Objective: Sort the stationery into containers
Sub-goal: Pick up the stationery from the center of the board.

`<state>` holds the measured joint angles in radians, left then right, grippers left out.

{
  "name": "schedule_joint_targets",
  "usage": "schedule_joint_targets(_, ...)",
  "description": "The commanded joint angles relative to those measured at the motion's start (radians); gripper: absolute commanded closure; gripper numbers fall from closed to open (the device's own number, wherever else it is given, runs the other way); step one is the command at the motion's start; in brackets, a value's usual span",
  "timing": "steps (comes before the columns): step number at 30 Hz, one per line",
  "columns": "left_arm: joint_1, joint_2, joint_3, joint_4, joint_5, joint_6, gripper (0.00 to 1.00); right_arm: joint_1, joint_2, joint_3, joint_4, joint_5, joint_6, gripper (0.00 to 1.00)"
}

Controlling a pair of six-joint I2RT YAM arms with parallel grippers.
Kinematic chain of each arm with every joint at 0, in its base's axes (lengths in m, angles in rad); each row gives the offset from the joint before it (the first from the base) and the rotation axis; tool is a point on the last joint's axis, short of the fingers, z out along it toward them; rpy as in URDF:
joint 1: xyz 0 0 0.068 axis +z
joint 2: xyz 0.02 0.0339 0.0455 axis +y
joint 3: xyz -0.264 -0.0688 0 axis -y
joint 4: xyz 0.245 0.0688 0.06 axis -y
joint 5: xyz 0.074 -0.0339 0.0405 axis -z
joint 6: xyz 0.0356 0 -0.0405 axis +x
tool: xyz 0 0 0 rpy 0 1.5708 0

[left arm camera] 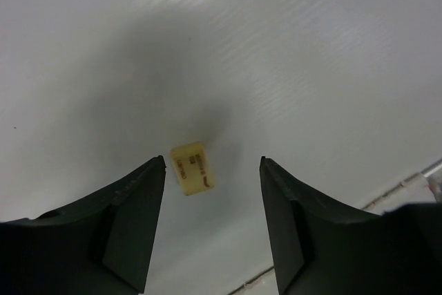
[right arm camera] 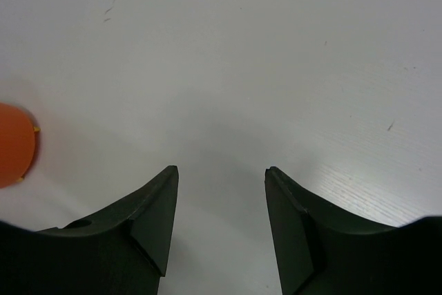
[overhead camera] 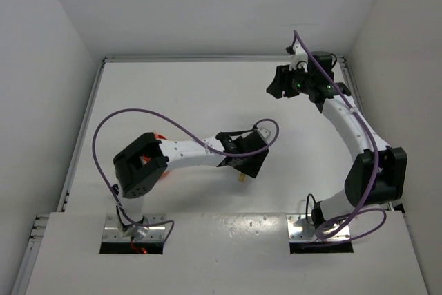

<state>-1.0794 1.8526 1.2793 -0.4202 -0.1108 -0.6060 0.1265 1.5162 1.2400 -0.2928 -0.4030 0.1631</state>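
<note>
The eraser lies slanted, so my left gripper should go down with a slight turn to grab the eraser's long sides.
A small yellow eraser with printed lettering lies flat on the white table. It shows as a tiny yellow spot in the top view. My left gripper is open and hovers just above the eraser, which lies between the fingertips, nearer the left one; the gripper also shows in the top view. The orange bowl is mostly hidden under my left arm; an orange rounded edge shows at the left of the right wrist view. My right gripper is open and empty over bare table at the far right. The other stationery is out of view.
White walls close the table at the left, back and right. A purple cable loops above my left arm. A seam runs along the table's near edge.
</note>
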Motion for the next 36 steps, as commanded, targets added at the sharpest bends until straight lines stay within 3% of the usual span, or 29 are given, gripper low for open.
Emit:
schedule_joint_targets(1,-0.013,0.031,0.074,-0.061,-0.110,-0.054,0.39,-0.013,-0.002,0.030,0.018,-0.013,0.012,0.46)
schedule_joint_targets(10,-0.043,0.069,0.083,-0.104,-0.197,-0.146,0.41,-0.022,0.016,0.030,0.018,-0.031,0.030,0.46)
schedule_joint_targets(24,-0.076,0.118,0.083,-0.114,-0.207,-0.189,0.42,-0.041,0.016,0.030,0.018,-0.049,0.039,0.46)
schedule_joint_targets(29,-0.076,0.129,0.083,-0.123,-0.216,-0.198,0.47,-0.050,0.016,0.030,0.018,-0.059,0.049,0.46)
schedule_joint_targets(36,-0.076,0.138,0.083,-0.132,-0.216,-0.207,0.64,-0.059,0.016,0.030,0.018,-0.068,0.049,0.46)
